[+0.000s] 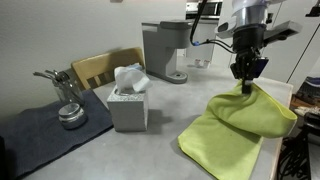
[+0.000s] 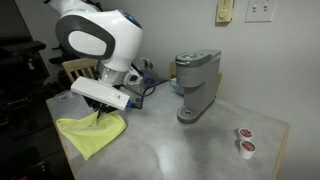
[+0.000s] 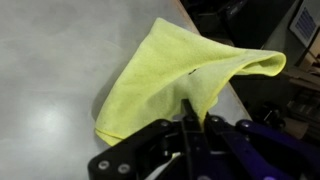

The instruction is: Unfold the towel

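My gripper should tilt and pull the raised corner toward the table's edge before it opens, as the towel (image 1: 238,125) is still partly folded around the pinched cloth.
A yellow-green towel (image 1: 238,125) lies partly folded on the grey table, near its edge. It also shows in an exterior view (image 2: 92,133) and in the wrist view (image 3: 170,75). My gripper (image 1: 246,86) is shut on a raised part of the towel's edge and holds that part lifted a little above the table. In the wrist view the fingers (image 3: 190,112) pinch the cloth together. The rest of the towel drapes down onto the table.
A grey tissue box (image 1: 128,103) stands mid-table. A coffee machine (image 1: 165,50) stands behind it, and also shows in an exterior view (image 2: 196,85). A dark mat with a small jar and a glass of utensils lies beside the box. Two small pods (image 2: 243,140) lie on the table. A wooden chair (image 1: 105,66) stands behind.
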Controlling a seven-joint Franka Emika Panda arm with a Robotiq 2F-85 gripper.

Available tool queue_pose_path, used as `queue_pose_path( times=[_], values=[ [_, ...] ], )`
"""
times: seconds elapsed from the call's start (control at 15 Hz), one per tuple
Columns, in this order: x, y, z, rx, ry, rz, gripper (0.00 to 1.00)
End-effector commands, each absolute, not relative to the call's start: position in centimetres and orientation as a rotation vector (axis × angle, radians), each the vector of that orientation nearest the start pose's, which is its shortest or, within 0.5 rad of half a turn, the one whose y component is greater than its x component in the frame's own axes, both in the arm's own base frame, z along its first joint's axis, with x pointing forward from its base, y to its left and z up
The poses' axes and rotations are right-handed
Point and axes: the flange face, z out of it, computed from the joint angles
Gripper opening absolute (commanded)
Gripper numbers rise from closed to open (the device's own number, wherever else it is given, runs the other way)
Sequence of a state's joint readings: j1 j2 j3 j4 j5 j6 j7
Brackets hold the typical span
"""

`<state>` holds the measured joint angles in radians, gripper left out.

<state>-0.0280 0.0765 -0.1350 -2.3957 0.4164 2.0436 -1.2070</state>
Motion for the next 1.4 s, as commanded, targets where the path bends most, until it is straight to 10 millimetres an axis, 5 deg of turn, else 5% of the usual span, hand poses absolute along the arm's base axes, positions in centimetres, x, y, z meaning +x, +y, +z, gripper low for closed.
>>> queue_pose_path(
  times=[0.0,0.87,1.07,1.13,1.2,1.33],
  values=[
    [46.4,-6.6,25.4,-2.278,-1.189,0.220,0.01],
    [46.4,-13.6,25.3,-1.673,-1.792,0.598,0.01],
    [45.4,-14.2,24.3,-1.794,-1.694,0.629,0.01],
    [45.1,-14.1,24.0,-1.851,-1.634,0.631,0.05],
    [44.8,-13.8,23.6,-1.905,-1.558,0.638,0.31],
    [44.3,-13.1,22.8,-1.994,-1.430,0.651,0.35]
  ],
)
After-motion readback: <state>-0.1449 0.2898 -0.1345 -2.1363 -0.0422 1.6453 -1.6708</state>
